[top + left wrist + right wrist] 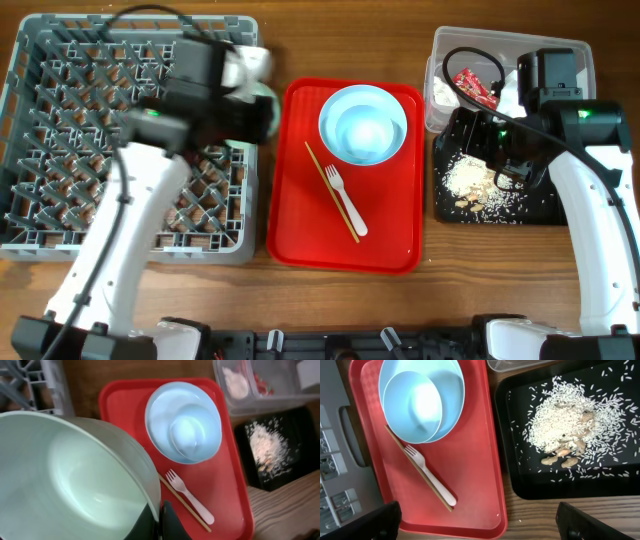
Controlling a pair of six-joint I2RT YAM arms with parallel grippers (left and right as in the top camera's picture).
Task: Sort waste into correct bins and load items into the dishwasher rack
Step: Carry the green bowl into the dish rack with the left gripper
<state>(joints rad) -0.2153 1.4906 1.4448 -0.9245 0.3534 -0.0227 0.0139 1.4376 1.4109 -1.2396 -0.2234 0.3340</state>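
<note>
The green bowl (75, 475) hangs over the rack's edge. I will move my left gripper to the left in the overhead view, then down onto the rack's far wires, tilting it as it goes.
My left gripper (256, 114) is shut on the rim of the light green bowl (75, 475), held over the right edge of the grey dishwasher rack (60, 130). The pale blue plate (340, 100) with the blue bowl (366, 134) in it lies on the red tray, beside the white fork (346, 202) and wooden stick (324, 182). My right gripper (477, 520) is wide open and empty above the black tray (540, 205), which holds rice crumbs (470, 180). The clear tub (585, 60) holds the red wrapper (475, 88) and white tissue (443, 92). The yellow cup is out of view.
The flat red tray (390, 240) lies between the rack and the bins. A few peanut-like bits lie at the edge of the rice pile (560, 462). Bare wooden table (545, 515) shows in front of the black tray.
</note>
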